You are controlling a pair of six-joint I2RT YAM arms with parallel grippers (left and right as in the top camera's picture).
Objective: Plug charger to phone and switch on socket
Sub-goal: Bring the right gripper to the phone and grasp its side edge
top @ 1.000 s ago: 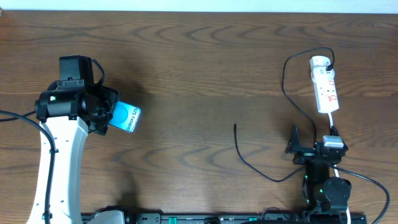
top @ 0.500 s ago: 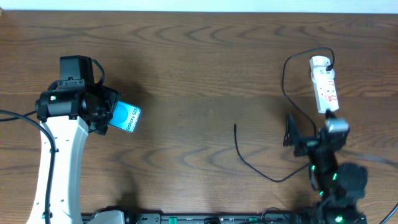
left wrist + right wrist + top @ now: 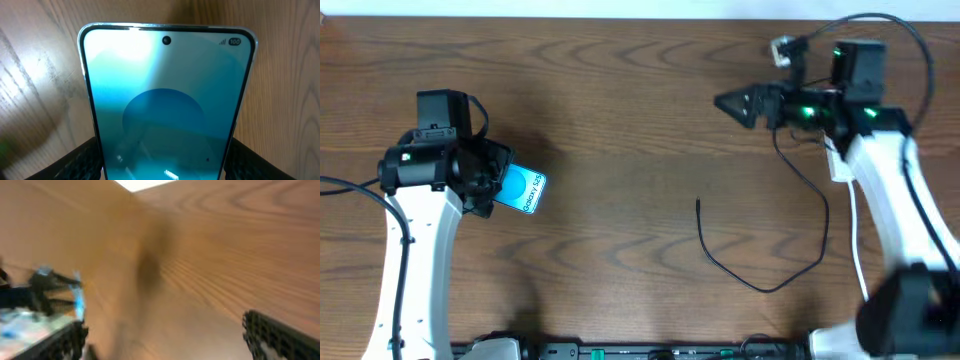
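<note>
Next, my right gripper will go left in the overhead view and back onto the phone's loose end (image 3: 534, 191) (image 3: 78, 299), since that end sticks out uncovered there.
My left gripper (image 3: 496, 186) is shut on the phone (image 3: 523, 188), gripping its sides; the blue-cyan screen faces up well above the wood. In the left wrist view the phone (image 3: 167, 95) fills the frame between my two fingers (image 3: 165, 162). The charger (image 3: 760, 287) lies loose on the table right of centre, its connector tip (image 3: 698, 203) pointing away from me. My right gripper (image 3: 728, 102) hangs above the table at the back right, pointing left, open and empty (image 3: 165, 335). The socket (image 3: 839, 166) is mostly hidden under my right arm.
The socket's white cord (image 3: 857, 255) runs toward the front edge on the right. The table's far edge (image 3: 620, 14) lies close behind my right arm. The right wrist view is motion-blurred and shows bare wood and, far off, my left arm with the blue phone in its gripper.
My right arm has swung up from the front right to the back right, over the socket, now pointing left. The left arm, phone and cable have not moved.
</note>
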